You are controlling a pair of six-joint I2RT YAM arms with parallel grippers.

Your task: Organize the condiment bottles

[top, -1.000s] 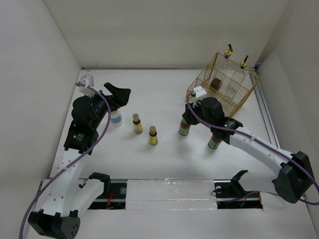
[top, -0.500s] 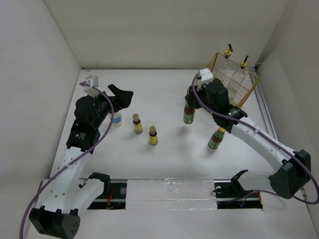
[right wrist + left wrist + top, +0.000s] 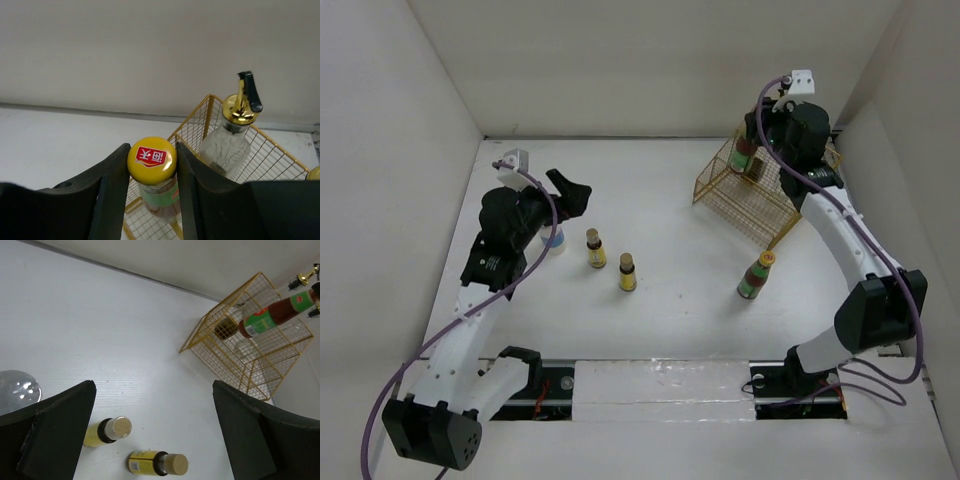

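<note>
The robot's right gripper will next go down toward the gold basket's slot beside the glass bottle and release the yellow cap, since the held bottle still hangs above the basket's bottom.
My right gripper point(image 3: 748, 140) is shut on the yellow cap of a green-red-labelled bottle point(image 3: 744, 158) and holds it upright over the back-left part of the gold wire basket point(image 3: 760, 212). The right wrist view shows the cap point(image 3: 152, 159) pinched between the fingers. A tall glass bottle with a gold pourer point(image 3: 227, 145) stands in the basket behind it. The second green-red bottle point(image 3: 755, 276) stands on the table. Two small yellow bottles point(image 3: 595, 248) point(image 3: 627, 272) stand mid-table. The white blue-banded bottle point(image 3: 555, 238) is beside my left arm. My left gripper point(image 3: 570, 190) is open above them.
The basket point(image 3: 235, 365) sits at the back right near the right wall. White walls close in the back and both sides. The left wrist view shows the small yellow bottles point(image 3: 107, 432) point(image 3: 155, 463) below its fingers and the white bottle's top point(image 3: 17, 390).
My right gripper has lifted the green-red bottle off the table and carried it back and to the right, over the basket. My left gripper has shifted slightly down and to the right.
</note>
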